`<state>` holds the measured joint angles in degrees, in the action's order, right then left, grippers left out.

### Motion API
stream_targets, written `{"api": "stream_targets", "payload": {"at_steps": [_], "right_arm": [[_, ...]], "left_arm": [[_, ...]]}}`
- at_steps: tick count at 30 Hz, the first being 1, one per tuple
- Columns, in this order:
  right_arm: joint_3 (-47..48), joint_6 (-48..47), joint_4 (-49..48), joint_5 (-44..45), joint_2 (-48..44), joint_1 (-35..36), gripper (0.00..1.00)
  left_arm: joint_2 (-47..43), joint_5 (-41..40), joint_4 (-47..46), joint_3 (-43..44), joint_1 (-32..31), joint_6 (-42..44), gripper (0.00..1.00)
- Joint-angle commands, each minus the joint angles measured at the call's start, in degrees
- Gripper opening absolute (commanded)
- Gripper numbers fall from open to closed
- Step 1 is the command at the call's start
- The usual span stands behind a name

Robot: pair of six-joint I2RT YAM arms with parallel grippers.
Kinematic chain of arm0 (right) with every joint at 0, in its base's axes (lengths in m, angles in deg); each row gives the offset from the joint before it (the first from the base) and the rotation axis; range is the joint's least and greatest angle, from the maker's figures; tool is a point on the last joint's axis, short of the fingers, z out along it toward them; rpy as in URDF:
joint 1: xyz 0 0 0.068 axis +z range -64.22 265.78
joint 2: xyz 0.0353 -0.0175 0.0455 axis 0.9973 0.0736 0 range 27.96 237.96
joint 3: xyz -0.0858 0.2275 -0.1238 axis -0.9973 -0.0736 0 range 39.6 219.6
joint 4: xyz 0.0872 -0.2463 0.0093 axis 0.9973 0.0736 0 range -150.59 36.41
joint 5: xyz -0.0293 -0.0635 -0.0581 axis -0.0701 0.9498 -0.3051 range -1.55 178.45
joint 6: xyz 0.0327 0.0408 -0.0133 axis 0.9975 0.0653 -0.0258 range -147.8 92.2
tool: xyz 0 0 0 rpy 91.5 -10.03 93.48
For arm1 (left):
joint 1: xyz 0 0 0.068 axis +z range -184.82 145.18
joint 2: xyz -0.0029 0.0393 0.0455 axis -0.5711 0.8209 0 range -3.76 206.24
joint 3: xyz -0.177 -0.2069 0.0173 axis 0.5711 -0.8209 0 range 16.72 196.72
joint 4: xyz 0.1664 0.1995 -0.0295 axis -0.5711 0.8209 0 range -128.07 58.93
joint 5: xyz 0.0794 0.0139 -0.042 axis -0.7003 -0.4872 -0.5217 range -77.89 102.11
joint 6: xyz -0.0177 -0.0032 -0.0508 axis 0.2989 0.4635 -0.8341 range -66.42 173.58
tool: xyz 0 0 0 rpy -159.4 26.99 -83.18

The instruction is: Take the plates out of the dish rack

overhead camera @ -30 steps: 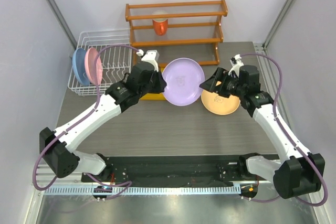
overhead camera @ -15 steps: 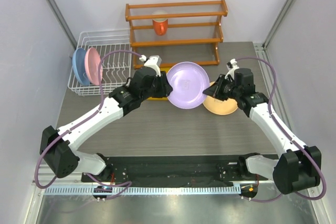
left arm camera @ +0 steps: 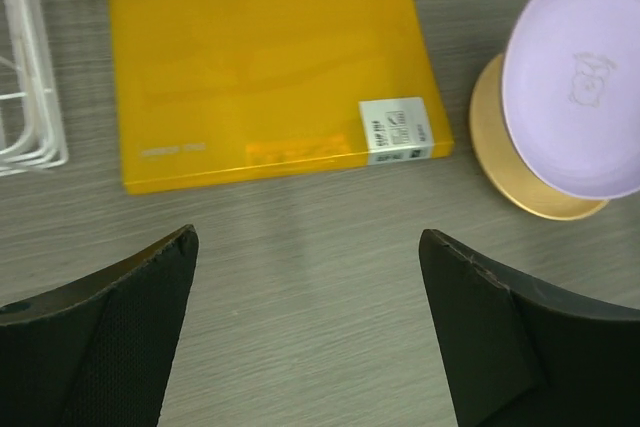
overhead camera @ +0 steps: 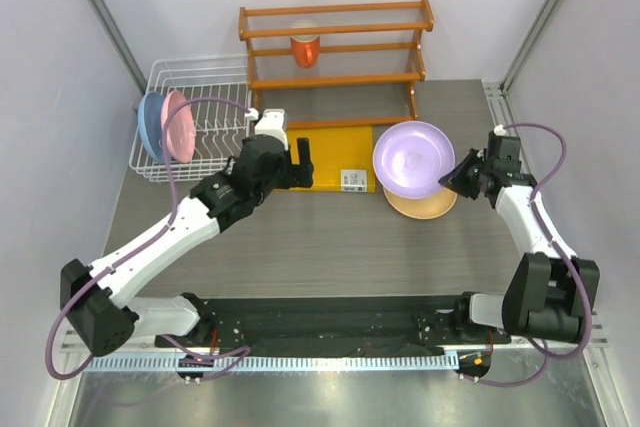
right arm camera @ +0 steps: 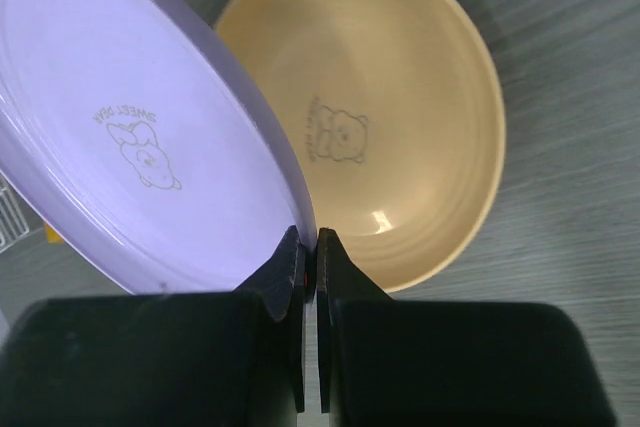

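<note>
The peach plate lies flat below, so next I should lower my right gripper, bring the tilted lilac plate down on top of the peach plate [overhead camera: 422, 206] [right arm camera: 370, 127], and release the lilac plate's rim.
My right gripper [overhead camera: 462, 175] [right arm camera: 310, 237] is shut on the rim of the lilac plate [overhead camera: 413, 159] [right arm camera: 130, 127]. It holds that plate tilted above the peach plate [overhead camera: 425, 205] [right arm camera: 400, 147], which lies flat on the table. The pink plate [overhead camera: 180, 125] and the blue plate [overhead camera: 150, 127] stand upright at the left end of the white wire dish rack [overhead camera: 205, 87] [left arm camera: 25, 77]. Near the table's middle my left gripper [overhead camera: 295, 165] [left arm camera: 307, 237] stands open with only bare tabletop between its fingers. From there the lilac plate [left arm camera: 580, 97] and peach plate [left arm camera: 510, 162] show at the right.
A flat yellow board [overhead camera: 330, 157] [left arm camera: 270, 77] with a white label lies between the rack and the plates, just ahead of my left gripper. An orange wooden shelf [overhead camera: 335, 47] holding an orange cup [overhead camera: 305, 49] stands at the back.
The lilac plate passed from my left gripper to my right. The left opened and drew back to the left; the right shut on the rim and carried the plate right, over the peach plate.
</note>
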<state>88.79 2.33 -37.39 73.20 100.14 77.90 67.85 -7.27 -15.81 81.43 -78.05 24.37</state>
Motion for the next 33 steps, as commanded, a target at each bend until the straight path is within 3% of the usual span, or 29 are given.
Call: {"api": "stream_targets", "payload": {"at_steps": [1,8,11,16,19,20,26,27,31,33], "right_arm": [[-0.4,-1.5,1.1,-1.2,3.8,-2.6,0.01],[-2.0,-1.7,0.5,-2.0,7.7,-4.5,0.01],[-2.0,-1.6,-0.2,-1.7,8.8,-4.6,0.01],[-1.6,-1.5,-0.7,-1.1,10.5,-4.9,0.06],[-1.4,-1.7,-0.7,-0.3,11.0,-5.0,0.11],[-1.4,-1.8,-0.7,-0.4,11.0,-5.0,0.17],[-1.5,-2.4,-0.6,0.8,10.4,-5.5,0.22],[-1.4,-2.6,-0.6,0.4,10.5,-5.5,0.38],[-1.2,-2.9,-0.2,0.7,10.0,-5.5,0.62],[-0.9,-3.5,0.6,1.7,8.4,-5.5,0.70]], "left_arm": [[-4.9,-12.1,1.9,-1.4,-0.2,3.5,0.92],[-6.9,-30.3,4.1,-1.7,-0.1,11.9,0.96],[-6.5,-34.1,4.0,-1.5,0.6,15.0,0.96],[-6.0,-33.2,3.1,-1.8,3.0,16.7,0.96],[-6.1,-31.0,3.1,-1.9,6.4,16.7,0.96],[-6.1,-30.4,3.1,-1.8,7.4,16.8,0.96],[-6.0,-25.2,2.6,-1.6,15.0,18.1,0.96],[-6.0,-24.2,2.3,-1.6,15.9,18.5,0.96],[-4.8,-21.4,1.6,-0.8,20.1,19.5,0.96],[-4.0,-20.8,1.3,-0.1,21.6,20.1,0.96]]}}
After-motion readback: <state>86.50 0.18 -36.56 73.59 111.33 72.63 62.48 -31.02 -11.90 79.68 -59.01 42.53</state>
